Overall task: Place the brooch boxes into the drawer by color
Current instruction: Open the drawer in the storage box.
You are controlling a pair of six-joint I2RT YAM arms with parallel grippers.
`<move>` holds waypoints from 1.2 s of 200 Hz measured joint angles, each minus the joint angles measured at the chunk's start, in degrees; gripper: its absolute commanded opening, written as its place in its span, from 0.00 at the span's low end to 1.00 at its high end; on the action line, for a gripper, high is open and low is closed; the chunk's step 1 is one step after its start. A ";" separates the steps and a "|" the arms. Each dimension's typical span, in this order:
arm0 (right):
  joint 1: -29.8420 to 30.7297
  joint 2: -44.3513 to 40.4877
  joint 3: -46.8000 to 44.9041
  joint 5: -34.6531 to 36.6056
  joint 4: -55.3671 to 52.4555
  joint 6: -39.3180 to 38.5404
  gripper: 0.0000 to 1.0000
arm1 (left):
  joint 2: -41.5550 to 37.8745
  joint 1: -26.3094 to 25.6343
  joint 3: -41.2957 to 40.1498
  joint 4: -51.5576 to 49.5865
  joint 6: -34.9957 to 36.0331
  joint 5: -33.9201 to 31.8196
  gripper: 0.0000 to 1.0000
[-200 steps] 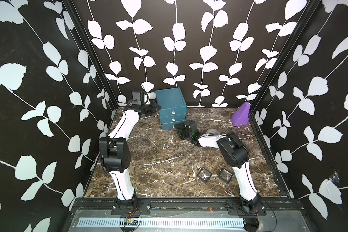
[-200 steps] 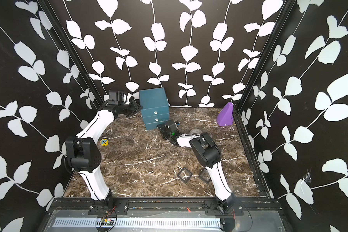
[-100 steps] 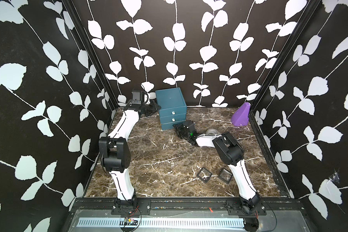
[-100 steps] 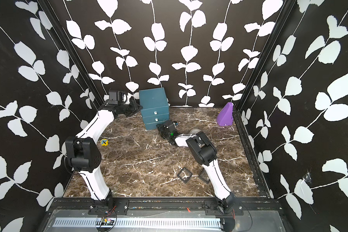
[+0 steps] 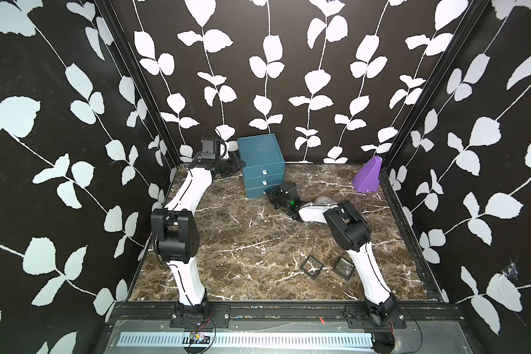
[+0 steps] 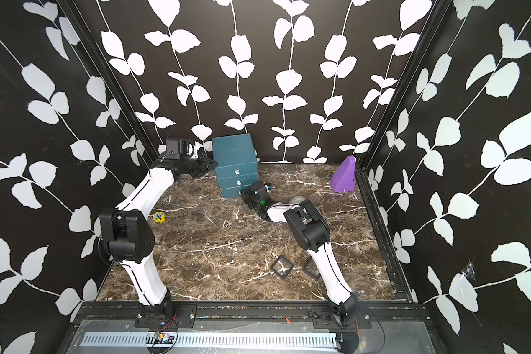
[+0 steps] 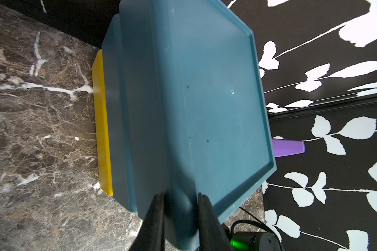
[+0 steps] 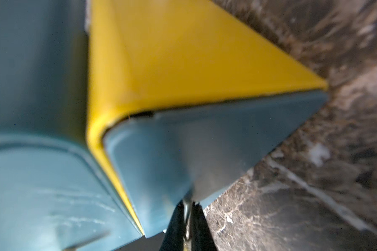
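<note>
The bottom drawer's silver pull comes back with my right gripper next. The gripper releases it over the clear marble floor, as that part of the floor lies back from my gripper.
The drawer [image 5: 261,153] [image 6: 233,151] is a teal chest standing at the back wall. My left gripper [image 7: 180,195] [image 5: 238,164] is shut on the chest's left upper edge. My right gripper [image 8: 187,203] [image 5: 270,193] is shut on the silver pull of the bottom drawer [image 5: 258,192]. That drawer stands slightly out, and a yellow surface [image 8: 183,65] [image 7: 101,121] shows behind its teal front. Two black brooch boxes [image 5: 311,267] [image 5: 344,268] lie flat near the front right, beside my right arm's base link. In a top view one of them [image 6: 311,269] is partly hidden by that arm.
A purple wedge [image 5: 367,177] [image 6: 344,176] leans in the back right corner. A clear tape roll [image 5: 324,200] lies behind my right forearm. A small yellow and blue item [image 6: 159,216] sits on the marble floor by my left arm.
My right gripper has edged in toward the chest and closed on the bottom drawer's pull. The left arm and the black boxes have not moved.
</note>
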 measured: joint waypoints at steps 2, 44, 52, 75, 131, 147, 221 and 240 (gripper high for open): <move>-0.02 -0.02 0.00 0.09 -0.04 0.04 0.00 | 0.00 0.00 0.02 0.00 0.00 0.00 0.20; 0.00 -0.31 -1.46 0.24 1.05 0.07 0.00 | 0.09 0.00 0.15 -0.11 0.00 0.00 0.20; 0.00 -0.70 -2.43 0.20 1.51 0.11 0.00 | 0.11 0.00 0.17 -0.15 0.00 0.04 0.20; 0.11 -3.37 -6.60 0.02 2.56 0.13 0.00 | 0.09 -0.07 0.24 -0.66 0.02 0.68 0.20; 1.73 -16.15 -23.78 -1.33 3.45 0.31 0.00 | 0.11 -0.24 0.52 -1.55 0.00 1.55 0.20; 2.27 -19.34 -27.71 -1.95 3.34 0.61 0.00 | 0.11 -0.24 0.52 -1.57 0.00 1.70 0.20; 4.42 -28.30 -37.53 -2.75 -1.20 1.62 0.00 | 0.11 -0.24 0.50 -1.57 -0.02 1.70 0.20; 5.18 -28.79 -38.21 -2.73 -2.40 1.84 0.00 | 0.11 -0.24 0.50 -1.57 -0.02 1.73 0.20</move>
